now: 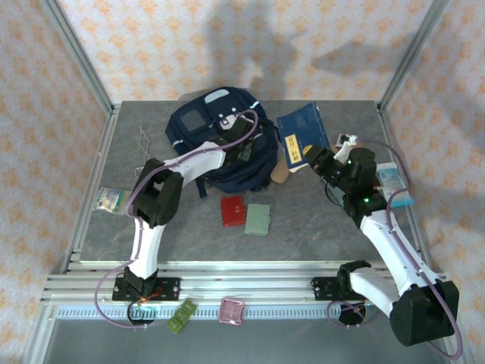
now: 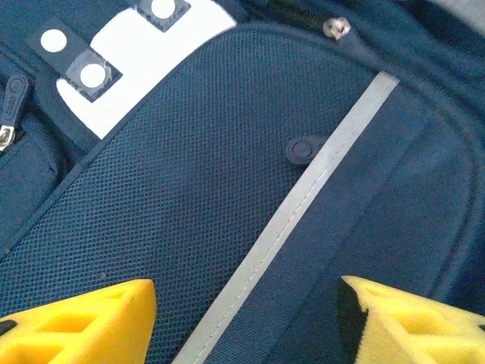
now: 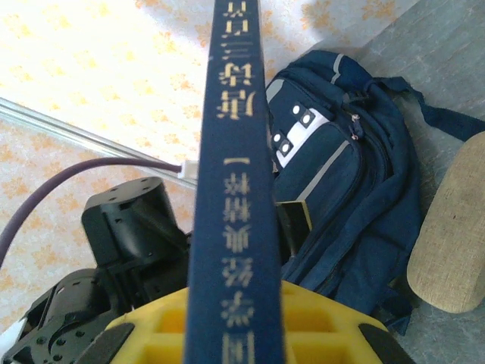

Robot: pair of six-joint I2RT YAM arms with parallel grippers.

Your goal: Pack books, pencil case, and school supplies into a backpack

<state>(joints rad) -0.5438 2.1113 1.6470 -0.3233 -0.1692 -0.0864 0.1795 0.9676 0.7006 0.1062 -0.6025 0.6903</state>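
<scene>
The curved edge of the backpack's front panel (image 2: 464, 235) is next for my left gripper, which will move back toward the base and go down to it.
The navy backpack (image 1: 216, 140) lies flat at the back middle of the table. My left gripper (image 1: 245, 154) hovers close over its front panel. In the left wrist view its yellow fingers (image 2: 91, 322) stand wide apart, open, either side of the pale diagonal stripe (image 2: 303, 197), with nothing between them. My right gripper (image 1: 323, 162) is shut on a dark blue book (image 1: 302, 135) with yellow lettering, held up on edge to the right of the backpack, spine (image 3: 235, 189) toward the camera. The tan pencil case (image 1: 280, 175) lies between the book and the backpack. A red case (image 1: 232, 211) and a pale green case (image 1: 258, 219) lie in front.
A light-blue packet (image 1: 395, 186) lies at the right edge behind my right arm, and another packet (image 1: 110, 199) at the left edge. A thin metal tool (image 1: 142, 145) lies at the back left. Small green (image 1: 182, 315) and pink (image 1: 231, 311) items sit on the near rail.
</scene>
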